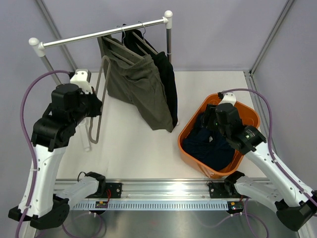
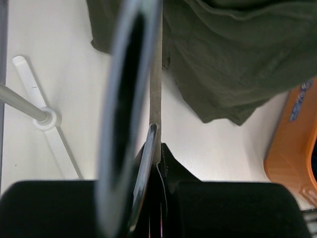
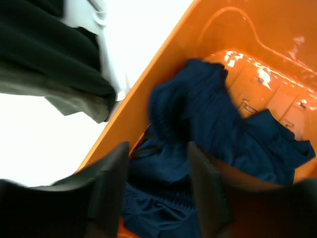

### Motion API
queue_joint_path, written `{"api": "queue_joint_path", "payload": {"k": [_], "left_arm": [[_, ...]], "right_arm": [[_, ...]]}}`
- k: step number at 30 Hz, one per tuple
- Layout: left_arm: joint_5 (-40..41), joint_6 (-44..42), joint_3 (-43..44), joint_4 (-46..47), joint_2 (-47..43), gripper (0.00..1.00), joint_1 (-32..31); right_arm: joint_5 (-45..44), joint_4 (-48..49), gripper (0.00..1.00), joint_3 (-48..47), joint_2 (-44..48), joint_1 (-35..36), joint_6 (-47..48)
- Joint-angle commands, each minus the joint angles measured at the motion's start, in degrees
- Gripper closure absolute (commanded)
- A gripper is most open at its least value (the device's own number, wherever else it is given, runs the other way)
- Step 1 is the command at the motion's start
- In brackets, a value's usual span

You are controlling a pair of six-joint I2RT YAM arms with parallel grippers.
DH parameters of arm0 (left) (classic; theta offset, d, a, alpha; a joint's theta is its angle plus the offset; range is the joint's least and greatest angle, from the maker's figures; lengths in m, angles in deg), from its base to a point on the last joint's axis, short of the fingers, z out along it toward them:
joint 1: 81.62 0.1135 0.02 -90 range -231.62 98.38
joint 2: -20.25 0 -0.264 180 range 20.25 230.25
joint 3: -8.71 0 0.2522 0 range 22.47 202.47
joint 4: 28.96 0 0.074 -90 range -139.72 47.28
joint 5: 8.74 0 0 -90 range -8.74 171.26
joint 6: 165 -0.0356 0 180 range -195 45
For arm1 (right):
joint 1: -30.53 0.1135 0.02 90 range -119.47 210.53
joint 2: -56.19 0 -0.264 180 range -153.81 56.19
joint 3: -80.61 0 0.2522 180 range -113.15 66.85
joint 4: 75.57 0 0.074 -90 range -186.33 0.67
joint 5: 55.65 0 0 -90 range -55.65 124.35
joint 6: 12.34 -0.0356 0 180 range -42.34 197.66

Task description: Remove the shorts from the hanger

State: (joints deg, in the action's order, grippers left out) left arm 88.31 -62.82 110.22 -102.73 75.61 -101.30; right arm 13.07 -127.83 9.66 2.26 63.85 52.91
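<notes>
The rack rod's bare part [image 1: 78, 36] is outward of my left gripper, so my left gripper will carry the bare grey hanger outward, hook it on there and release it.
The olive-grey shorts [image 1: 138, 89] hang on a hanger from the rack rod [image 1: 99, 34], with the black shorts [image 1: 168, 84] right behind them. The navy shorts [image 1: 210, 148] lie crumpled in the orange basket [image 1: 190, 119]. My left gripper [image 1: 96, 106] is shut on a bare grey hanger [image 1: 97, 130] left of the olive shorts; in the left wrist view the fingers [image 2: 157, 148] pinch its bar [image 2: 156, 79]. My right gripper [image 1: 210, 119] is open over the basket, its fingers [image 3: 158, 168] spread just above the navy shorts [image 3: 198, 114].
The rack's white foot [image 2: 47, 119] stands on the table near my left arm. The basket's rim [image 2: 292, 148] lies right of the olive shorts' hem [image 2: 233, 54]. The olive hem [image 3: 64, 101] and black shorts [image 3: 44, 44] hang left of the basket wall [image 3: 163, 49].
</notes>
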Motion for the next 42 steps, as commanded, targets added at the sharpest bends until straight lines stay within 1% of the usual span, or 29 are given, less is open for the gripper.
{"api": "queue_joint_path", "payload": {"k": [1, 2, 4, 6, 9, 10, 15, 21, 27, 35, 42], "left_arm": [[-3.54, -0.85, 4.18, 4.99, 2.38, 1.0, 4.29], [-3.01, -0.41, 4.97, 5.08, 4.04, 1.0, 4.82], [-0.91, 0.64, 7.34, 5.43, 5.9, 1.0, 5.18], [1.37, 1.52, 9.88, 5.86, 8.53, 1.0, 5.27], [2.7, 1.88, 13.23, 5.78, 12.22, 1.0, 5.62], [4.62, 1.96, 16.03, 5.52, 13.19, 1.0, 5.71], [11.57, 1.26, 23.95, 3.15, 18.38, 1.0, 6.84], [9.22, 1.0, 30.37, 4.2, 24.0, 1.0, 10.79], [7.11, 1.7, 37.75, 5.25, 31.2, 1.0, 13.17], [9.12, 1.09, 40.49, 10.08, 35.26, 1.0, 14.67], [10.0, -0.14, 42.25, 11.32, 38.07, 1.0, 15.11]], "right_arm": [[4.48, 1.15, 0.36, -1.96, 3.12, -0.19, -0.03], [5.36, 0.89, 0.32, -2.22, 3.39, -0.19, 0.14], [5.9, 0.01, 0.3, -3.01, 4.01, -0.19, 0.41], [6.33, -0.34, 0.29, -3.72, 4.27, -0.19, 0.76], [7.3, -0.52, 0.28, -4.33, 4.71, -0.19, 1.11], [7.91, -0.7, 0.28, -4.51, 4.63, -0.19, 1.28], [9.23, -1.31, 0.27, -5.56, 4.45, -0.19, 1.81], [9.76, -2.54, 0.27, -7.75, 3.84, -0.19, 2.69], [10.64, -3.6, 0.27, -9.87, 2.69, -0.27, 3.39], [10.29, -4.13, 0.27, -10.75, 1.37, -0.19, 4.19], [10.12, -3.6, 0.27, -10.75, 0.06, -0.19, 4.36]]}}
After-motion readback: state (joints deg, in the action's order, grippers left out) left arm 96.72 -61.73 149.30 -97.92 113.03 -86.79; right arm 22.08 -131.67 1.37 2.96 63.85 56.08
